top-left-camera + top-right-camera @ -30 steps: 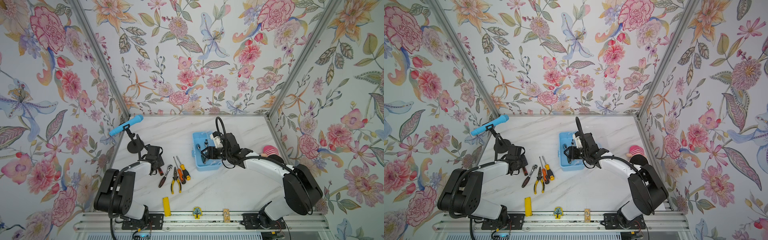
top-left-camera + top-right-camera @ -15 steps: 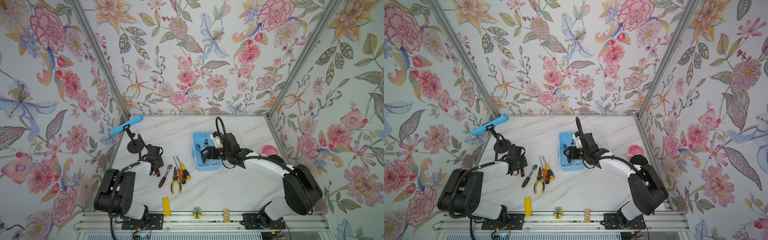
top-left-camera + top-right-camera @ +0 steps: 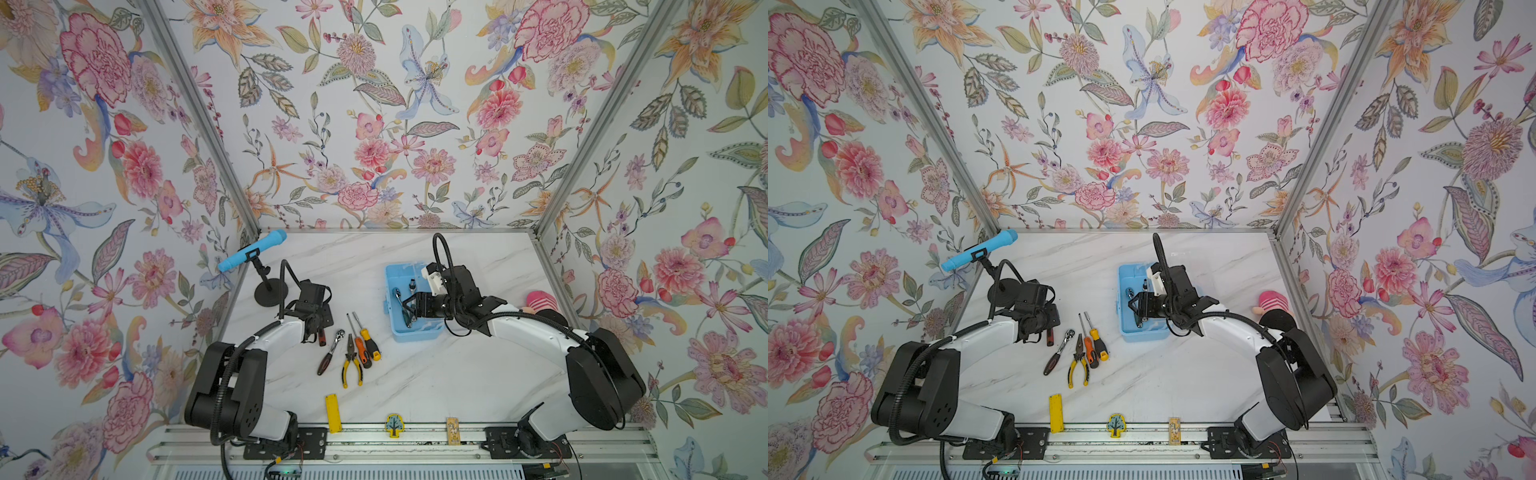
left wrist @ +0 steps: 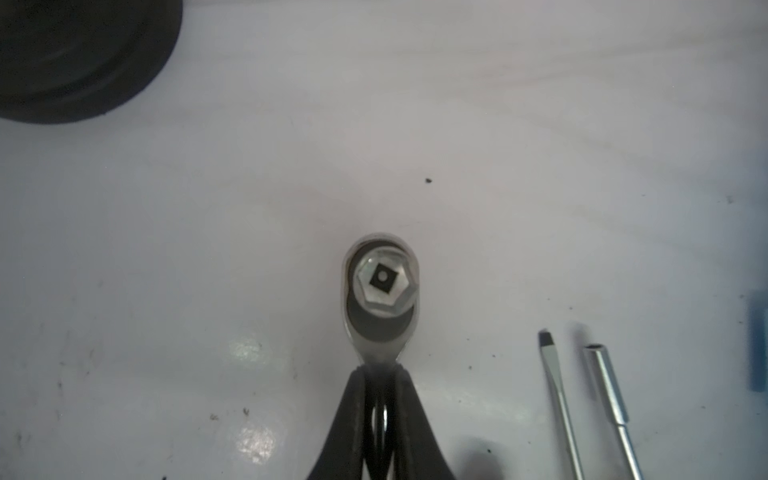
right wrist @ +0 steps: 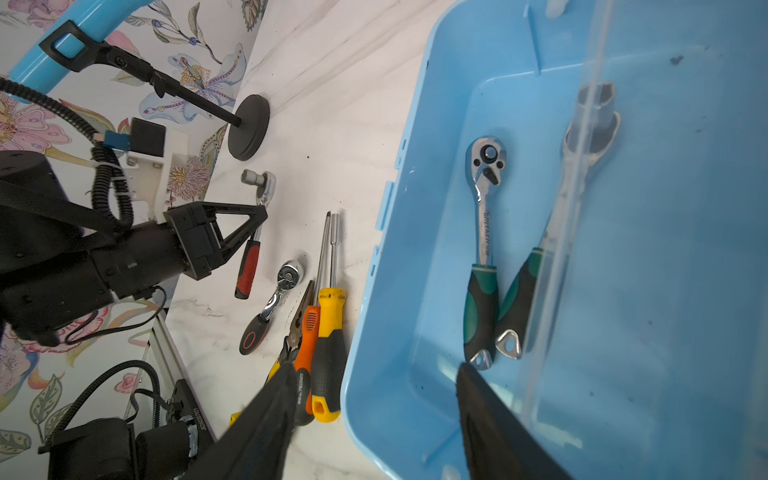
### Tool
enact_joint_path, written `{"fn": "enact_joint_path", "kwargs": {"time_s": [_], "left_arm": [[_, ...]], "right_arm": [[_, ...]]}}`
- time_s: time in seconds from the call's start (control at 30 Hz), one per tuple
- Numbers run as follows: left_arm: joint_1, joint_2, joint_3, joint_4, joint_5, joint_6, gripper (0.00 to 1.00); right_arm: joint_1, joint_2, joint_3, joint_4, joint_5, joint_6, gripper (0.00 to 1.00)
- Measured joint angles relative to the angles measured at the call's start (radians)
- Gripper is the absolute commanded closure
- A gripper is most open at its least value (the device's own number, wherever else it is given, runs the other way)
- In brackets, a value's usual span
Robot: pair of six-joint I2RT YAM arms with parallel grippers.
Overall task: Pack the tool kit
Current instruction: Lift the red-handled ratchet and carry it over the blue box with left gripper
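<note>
The robot will next move its left gripper up, across past the screwdrivers, and then down into the open tool kit box (image 3: 420, 333) to release its wrench, because green-handled wrenches lie there.
The tool kit box (image 3: 420, 333) is light blue and stands open right of centre, with a green-handled ratchet wrench (image 5: 483, 232) inside. My right gripper (image 5: 374, 368) is open, both fingers above the box. My left gripper (image 4: 380, 368) is shut on the neck of a red-handled ratchet wrench (image 4: 382, 286), low at the table; its handle (image 3: 321, 340) shows in a top view. On the table between the arms lie another ratchet wrench (image 3: 330, 352), yellow-handled pliers (image 3: 351, 368), an orange screwdriver (image 3: 360, 348) and a yellow screwdriver (image 3: 369, 340).
A blue microphone (image 3: 252, 251) on a black stand (image 3: 268, 295) is at the back left, close behind my left arm. A flat yellow bar (image 3: 332, 413) and two small tokens (image 3: 392, 424) lie at the front edge. A pink striped object (image 3: 538, 300) sits by the right wall.
My left gripper's jaws have closed tighter on the red-handled wrench. The right arm has stayed in place over the box.
</note>
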State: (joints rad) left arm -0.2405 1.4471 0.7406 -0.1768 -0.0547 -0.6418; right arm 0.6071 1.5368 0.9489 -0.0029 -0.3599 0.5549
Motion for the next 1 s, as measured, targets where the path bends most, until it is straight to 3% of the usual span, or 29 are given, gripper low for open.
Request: {"fn": "enact_joint_path", "kwargs": {"time_s": [0.27, 0.5, 0.73, 1.0], "left_arm": [[-0.233, -0.051, 0.233, 0.008, -0.002, -0.057, 1.00], [-0.415, 0.084, 0.328, 0.193, 0.000, -0.185, 1.00], [-0.465, 0.313, 0.408, 0.286, -0.004, -0.274, 1.00], [-0.486, 0.435, 0.464, 0.298, -0.005, -0.327, 1.00]], "right_arm": [[-0.056, -0.064, 0.000, -0.008, 0.001, 0.004, 0.38], [-0.087, -0.160, -0.015, -0.010, 0.012, 0.009, 0.38], [-0.091, -0.202, -0.067, -0.039, 0.028, 0.011, 0.38], [-0.095, -0.215, -0.094, -0.048, 0.038, 0.015, 0.38]]}}
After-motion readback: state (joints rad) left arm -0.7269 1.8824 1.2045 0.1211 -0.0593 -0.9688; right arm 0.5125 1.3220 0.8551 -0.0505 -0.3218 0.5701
